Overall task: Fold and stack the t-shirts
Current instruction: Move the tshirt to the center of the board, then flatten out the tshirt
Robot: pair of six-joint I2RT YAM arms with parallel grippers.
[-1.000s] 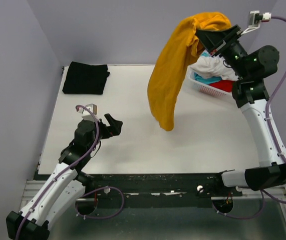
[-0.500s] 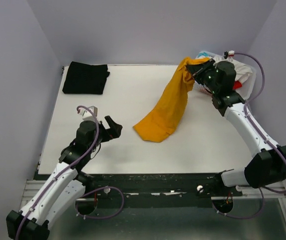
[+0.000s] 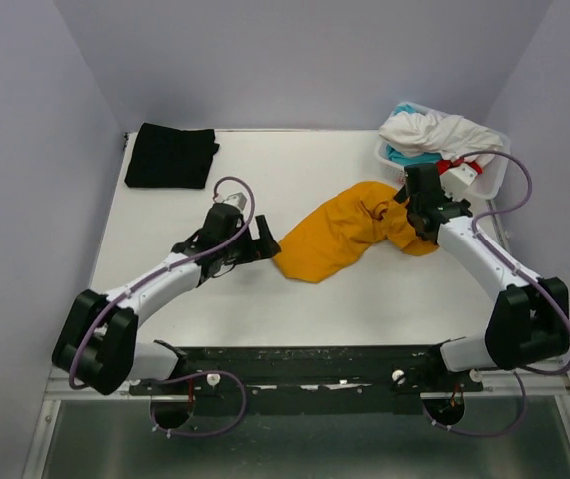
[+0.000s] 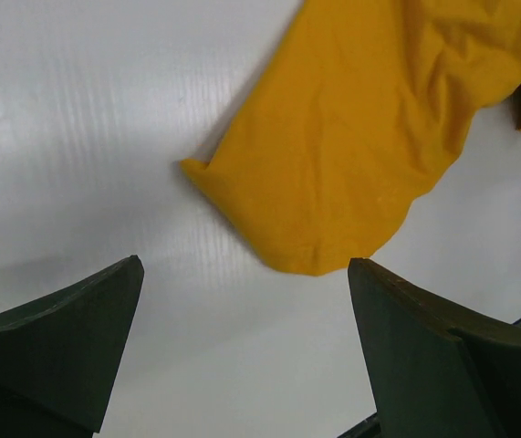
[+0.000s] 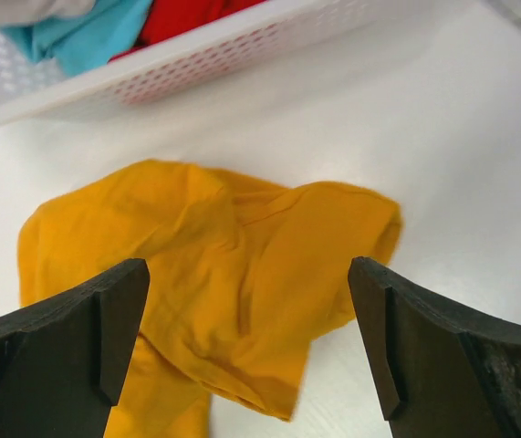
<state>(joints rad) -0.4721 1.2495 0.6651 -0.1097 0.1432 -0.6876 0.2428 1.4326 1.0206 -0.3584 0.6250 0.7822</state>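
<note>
My left gripper comes down to its right in the top view next, toward the t-shirt's hem (image 3: 280, 264) (image 4: 228, 214) below, as the gripper's fingers span only bare table.
A mustard-orange t-shirt (image 3: 349, 238) lies crumpled on the white table, right of centre. My right gripper (image 3: 407, 218) hovers open over its bunched right end (image 5: 224, 265), holding nothing. My left gripper (image 3: 261, 240) is open just short of the shirt's left hem (image 4: 369, 128), and only bare table shows between its fingers. A folded black t-shirt (image 3: 170, 155) rests at the far left corner. White (image 3: 434, 130), teal (image 5: 87, 36) and red (image 5: 196, 14) t-shirts are piled in the basket.
The white lattice basket (image 3: 388, 160) stands at the far right corner, close behind my right gripper (image 5: 246, 269). Lilac walls close in the table on the left, back and right. A black rail runs along the near edge.
My right arm swung the mustard shirt down from high in the air onto the table and let go of it. My left arm reached forward to the shirt's left hem.
</note>
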